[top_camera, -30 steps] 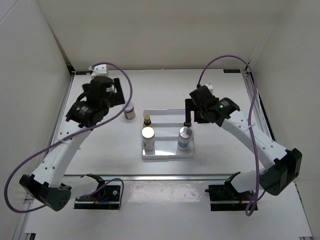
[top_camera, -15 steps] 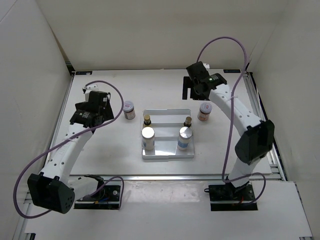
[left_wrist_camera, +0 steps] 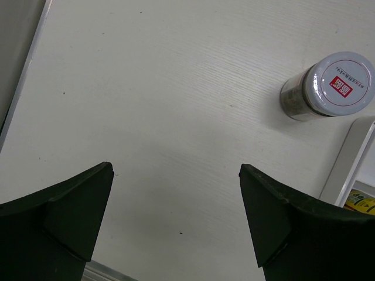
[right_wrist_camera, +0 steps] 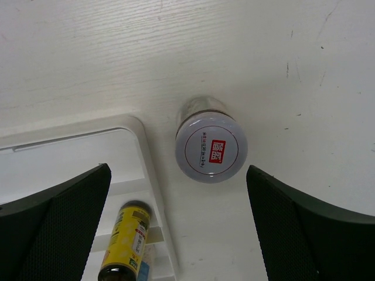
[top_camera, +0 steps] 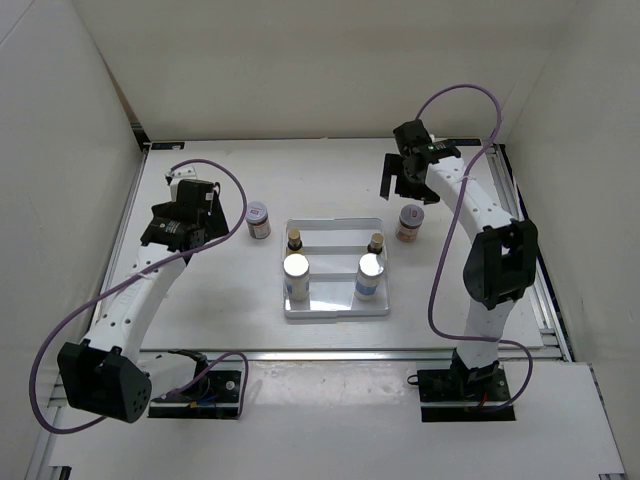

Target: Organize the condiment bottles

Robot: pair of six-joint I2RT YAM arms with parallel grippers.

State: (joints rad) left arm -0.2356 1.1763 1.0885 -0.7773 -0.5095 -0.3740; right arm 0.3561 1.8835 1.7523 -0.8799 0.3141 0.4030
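The jar beside the tray (top_camera: pixel 335 312) stands below my right gripper, between its fingers, so the gripper needs to move down around the lid of the jar (top_camera: pixel 411 214).
A white divided tray (top_camera: pixel 335 312) in the middle of the table holds two slim yellow bottles with brown caps (top_camera: pixel 294 240) (top_camera: pixel 376 243) and two white cylinders with silver caps (top_camera: pixel 296 272) (top_camera: pixel 370 272). One white-lidded jar with a red mark (top_camera: pixel 258 218) (left_wrist_camera: pixel 334 86) stands left of the tray. A second jar (top_camera: pixel 409 222) (right_wrist_camera: pixel 211 146) stands to the tray's right. My left gripper (top_camera: pixel 215 218) (left_wrist_camera: pixel 176 168) is open over bare table, left of its jar. My right gripper (top_camera: pixel 405 186) (right_wrist_camera: pixel 177 170) hangs open above and behind the right jar, empty.
The right wrist view shows the tray's corner rim (right_wrist_camera: pixel 149 170) and a yellow bottle (right_wrist_camera: pixel 124 243) inside it. The tray's edge (left_wrist_camera: pixel 348 158) shows at the right of the left wrist view. White walls enclose the table on three sides.
The right arm has swung from the tray to the back right, above the right jar. The left arm pulled back to the left, away from its jar, then held still. Both grippers stayed open.
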